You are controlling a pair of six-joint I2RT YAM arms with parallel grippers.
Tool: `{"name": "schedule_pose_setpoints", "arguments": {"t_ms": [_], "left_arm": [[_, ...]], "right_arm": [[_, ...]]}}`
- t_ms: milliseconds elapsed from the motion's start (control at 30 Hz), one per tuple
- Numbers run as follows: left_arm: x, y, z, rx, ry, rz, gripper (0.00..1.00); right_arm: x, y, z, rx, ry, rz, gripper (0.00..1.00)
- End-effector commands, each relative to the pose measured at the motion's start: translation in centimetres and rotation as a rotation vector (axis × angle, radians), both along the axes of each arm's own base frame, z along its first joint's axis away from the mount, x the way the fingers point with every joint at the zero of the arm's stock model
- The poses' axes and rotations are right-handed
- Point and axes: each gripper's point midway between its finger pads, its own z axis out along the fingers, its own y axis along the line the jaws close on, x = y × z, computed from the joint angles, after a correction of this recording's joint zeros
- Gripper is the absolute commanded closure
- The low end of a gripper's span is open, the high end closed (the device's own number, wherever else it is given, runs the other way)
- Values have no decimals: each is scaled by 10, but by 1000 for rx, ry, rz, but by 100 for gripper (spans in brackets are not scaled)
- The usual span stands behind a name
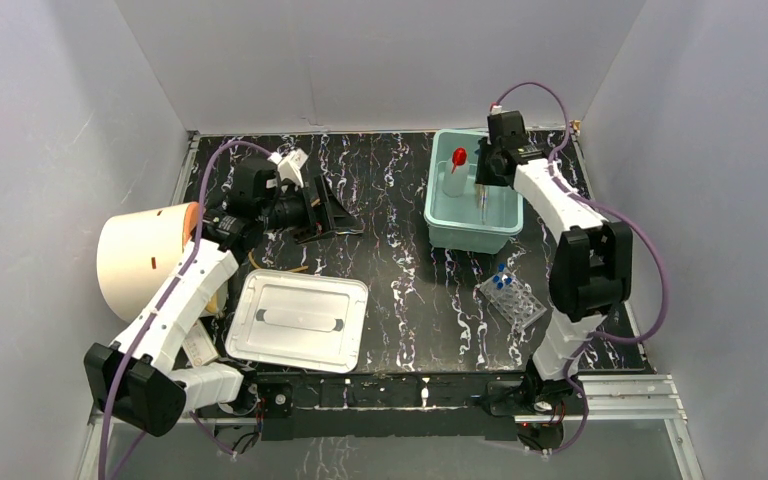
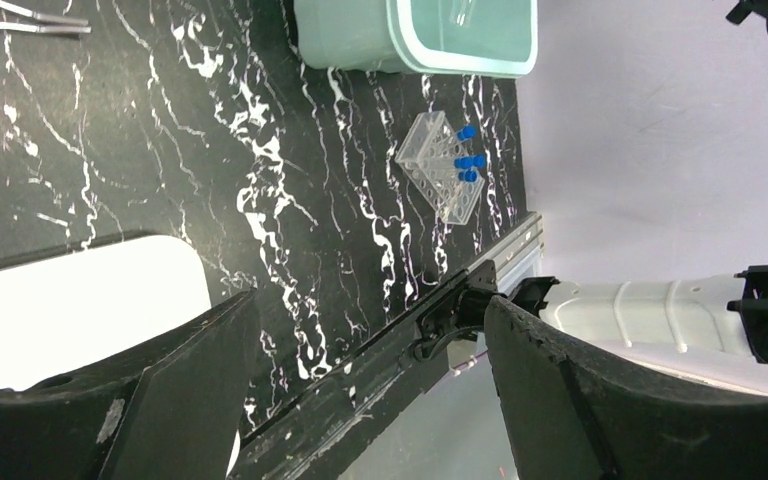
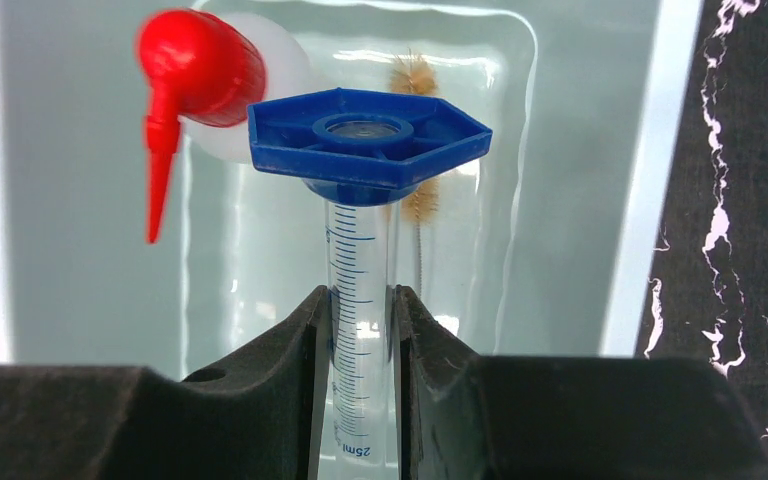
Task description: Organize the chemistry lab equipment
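Note:
My right gripper moves the graduated cylinder down into the teal bin next, between the white squeeze bottle and the brush, where I'm gathering lab equipment.
My right gripper (image 3: pixel 358 300) is shut on a clear 25 ml graduated cylinder (image 3: pixel 360 250) with a blue hexagonal foot, held over the teal bin (image 1: pixel 438 225). In the top view this gripper (image 1: pixel 481 186) is above the bin's middle. A white squeeze bottle with a red cap (image 3: pixel 200 70) stands in the bin, beside a brown-bristled brush (image 3: pixel 418 130). The clear tube rack (image 1: pixel 512 298) with blue-capped tubes stands on the table at the right and also shows in the left wrist view (image 2: pixel 445 165). A thin metal tool (image 2: pixel 30 22) lies on the table. My left gripper (image 2: pixel 370 370) is open and empty above the table, left of centre (image 1: pixel 335 217).
A white lidded tray (image 1: pixel 298 320) lies at the front left. A large cream cylinder with an orange face (image 1: pixel 145 255) lies at the left edge, with a bit of amber tubing (image 1: pixel 257 262) beside it. A small white card (image 1: pixel 200 348) lies near the left arm's base.

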Motion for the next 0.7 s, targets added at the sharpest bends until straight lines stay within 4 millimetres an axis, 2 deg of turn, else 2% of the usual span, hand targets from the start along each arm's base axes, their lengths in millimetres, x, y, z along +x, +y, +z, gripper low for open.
{"name": "schedule_pose_setpoints", "arguments": {"t_ms": [0, 200, 533, 667], "left_arm": [[-10, 1, 5, -25, -5, 2, 20], [-11, 2, 5, -25, -6, 6, 19], [-16, 7, 1, -7, -2, 19, 19], [-18, 9, 0, 2, -2, 22, 19]], "right_arm": [[24, -6, 8, -40, -54, -17, 75], [26, -10, -43, -69, 31, -55, 75], [29, -13, -94, -94, 90, -80, 74], [29, -10, -103, -82, 114, -72, 69]]}}
